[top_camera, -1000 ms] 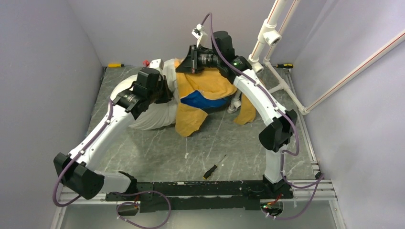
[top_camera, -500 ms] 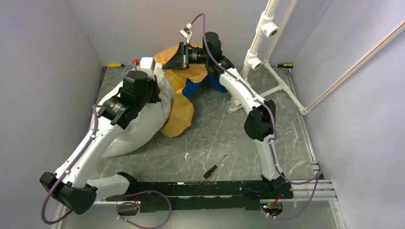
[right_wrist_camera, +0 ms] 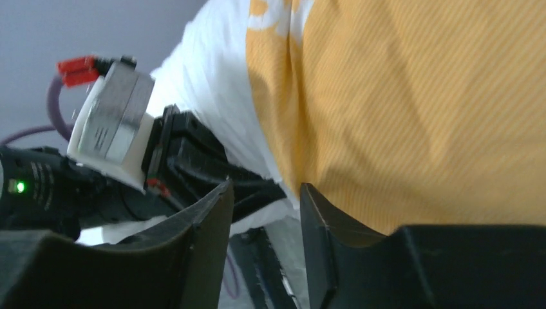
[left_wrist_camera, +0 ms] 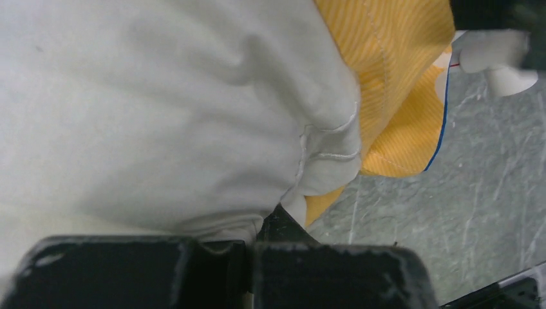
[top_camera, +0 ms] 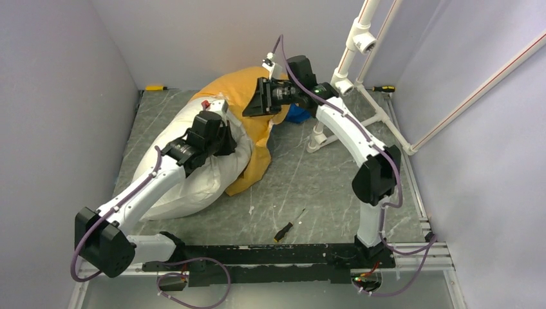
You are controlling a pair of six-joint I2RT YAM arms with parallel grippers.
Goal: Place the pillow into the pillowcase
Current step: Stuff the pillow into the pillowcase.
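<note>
My left gripper has the pillow fold and should carry it toward the yellow screwdriver and release it, since that is outward of the gripper and to its left in the top view.
The white pillow lies on the left half of the table, its far end covered by the orange side of the pillowcase; a blue bit of the case shows behind the right arm. My left gripper is shut on a fold of the pillow near its seam, beside the pillowcase edge. My right gripper hovers at the case's top. In the right wrist view my right gripper stands open with nothing between its fingers, next to the pillowcase and the pillow.
A white pipe frame stands at the back right, one foot close to the case. Screwdrivers lie at the back left and back right. A small black tool lies near the front edge. The left arm's wrist camera is near my right gripper.
My right gripper has opened and let go of the pillowcase, which now drapes over the pillow's far end. The left arm has moved down with the pillow.
</note>
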